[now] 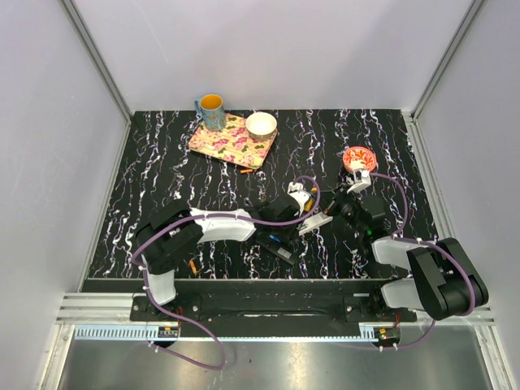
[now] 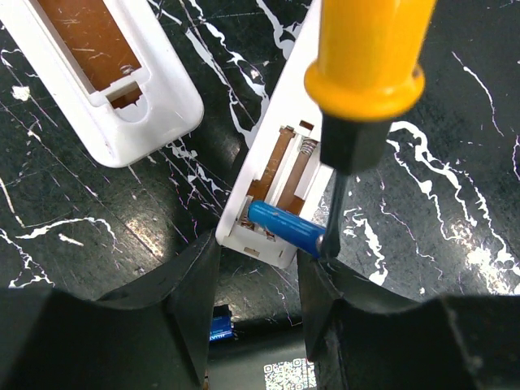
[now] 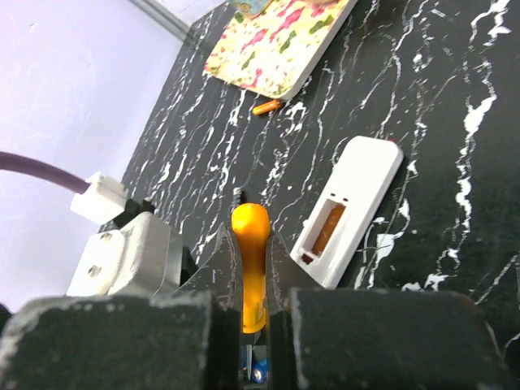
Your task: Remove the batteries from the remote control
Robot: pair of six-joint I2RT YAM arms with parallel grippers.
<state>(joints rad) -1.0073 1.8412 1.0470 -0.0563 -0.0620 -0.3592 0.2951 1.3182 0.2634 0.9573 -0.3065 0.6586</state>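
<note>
The right gripper swings off the battery and down to release the screwdriver (image 2: 370, 57) next. Bare tabletop lies below it and to its right in the top view.
A white remote control (image 2: 264, 175) lies with its battery bay open. One blue battery (image 2: 284, 229) sits tilted in the bay, its outer end raised. My left gripper (image 2: 256, 268) is shut on the remote's end, one finger on each side. My right gripper (image 3: 253, 244) is shut on an orange-handled screwdriver (image 2: 370, 57), whose dark shaft touches the battery's raised end. From above, both grippers meet over the remote (image 1: 315, 222) at mid-table. A second white remote (image 3: 349, 211) lies beside it, its bay empty. An orange battery (image 3: 266, 106) lies loose near the tray.
At the back left a flowered tray (image 1: 231, 140) carries a cup (image 1: 211, 110) and a white bowl (image 1: 262, 124). A red bowl (image 1: 357, 157) stands at the back right. A flat black bar (image 1: 280, 248) with a blue battery (image 2: 219, 327) beside it lies near the left arm.
</note>
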